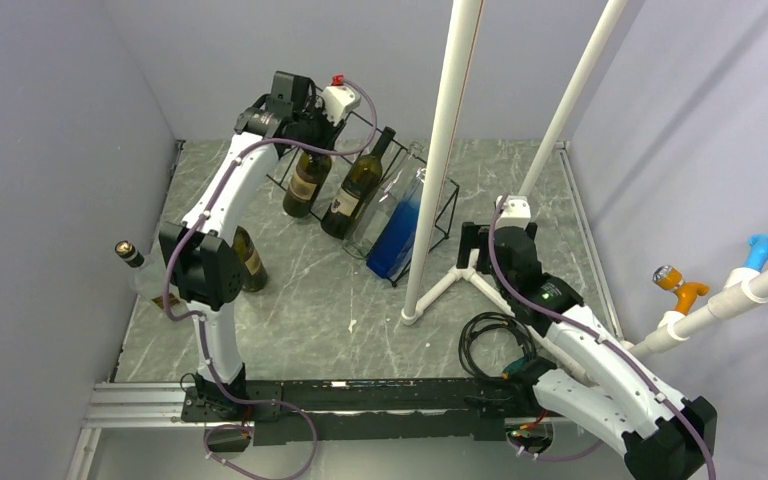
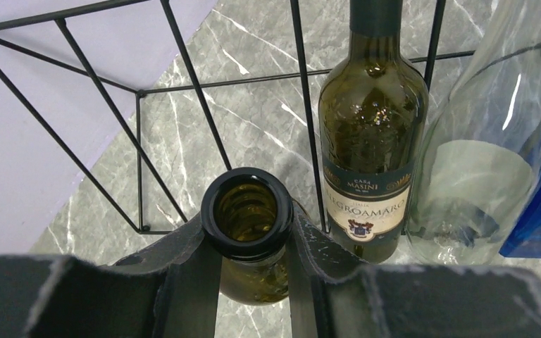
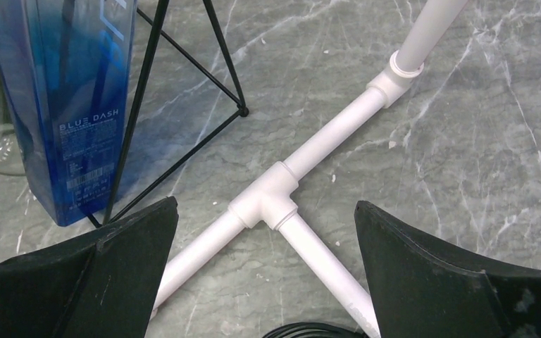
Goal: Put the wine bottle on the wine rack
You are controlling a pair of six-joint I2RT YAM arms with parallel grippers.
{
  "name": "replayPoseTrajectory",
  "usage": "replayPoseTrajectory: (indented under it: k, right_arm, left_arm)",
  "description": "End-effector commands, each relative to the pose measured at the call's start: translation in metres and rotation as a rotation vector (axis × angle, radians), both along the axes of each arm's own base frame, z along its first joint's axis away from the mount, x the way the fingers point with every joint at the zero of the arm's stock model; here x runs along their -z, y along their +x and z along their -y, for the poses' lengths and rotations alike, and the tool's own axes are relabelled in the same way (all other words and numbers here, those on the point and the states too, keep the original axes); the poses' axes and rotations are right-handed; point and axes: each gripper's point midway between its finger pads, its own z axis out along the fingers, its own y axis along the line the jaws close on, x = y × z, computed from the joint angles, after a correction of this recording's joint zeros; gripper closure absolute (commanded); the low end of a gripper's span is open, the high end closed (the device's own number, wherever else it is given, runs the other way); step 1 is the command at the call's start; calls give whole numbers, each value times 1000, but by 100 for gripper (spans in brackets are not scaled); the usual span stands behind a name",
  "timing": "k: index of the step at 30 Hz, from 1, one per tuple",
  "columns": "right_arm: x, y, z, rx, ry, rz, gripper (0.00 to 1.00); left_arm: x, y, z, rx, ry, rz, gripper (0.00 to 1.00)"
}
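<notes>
My left gripper moves outward and down next and releases the wine bottle in the rack slot (image 1: 334,178) (image 2: 259,105) beside the dark labelled bottle, since that gap stands empty.
My left gripper (image 2: 249,236) is shut on the neck of an open olive-green wine bottle (image 2: 247,213), just under its rim. From above, that wine bottle (image 1: 307,182) slants at the left end of the black wire wine rack (image 1: 447,200), under the left gripper (image 1: 305,128). The rack's bars (image 2: 139,91) stand right behind the bottle's mouth. My right gripper (image 3: 265,204) is open with nothing between its fingers, low over the table to the right of the rack (image 3: 241,110).
The rack holds a dark labelled bottle (image 2: 375,141), a clear bottle (image 2: 479,169) and a blue bottle (image 3: 70,105). Two more bottles (image 1: 250,262) (image 1: 130,255) stand by the left arm. A white pipe stand (image 3: 268,201) and a black cable (image 1: 490,340) lie under the right gripper (image 1: 475,245).
</notes>
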Motion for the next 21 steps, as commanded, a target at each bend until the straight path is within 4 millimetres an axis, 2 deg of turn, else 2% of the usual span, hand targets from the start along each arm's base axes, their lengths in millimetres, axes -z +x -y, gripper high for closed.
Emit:
replayPoseTrajectory:
  k: [1, 7, 10, 16, 19, 21]
  right_arm:
    - [-20, 10, -1, 16, 1, 46, 0]
    - [-19, 15, -3, 12, -15, 40, 0]
    - [-18, 18, -5, 7, -18, 38, 0]
    - [-13, 21, -10, -7, -16, 21, 0]
    - [-11, 22, -12, -11, -13, 15, 0]
    - [-10, 21, -12, -10, -12, 12, 0]
  left_arm:
    - [-55, 21, 7, 9, -82, 167, 100]
    - [-47, 26, 13, 12, -110, 145, 100]
    - [-52, 26, 16, 11, -135, 152, 100]
    - [-78, 15, 29, 61, -226, 178, 100]
    - [-78, 13, 30, 67, -236, 184, 100]
    - [-72, 16, 30, 66, -226, 169, 100]
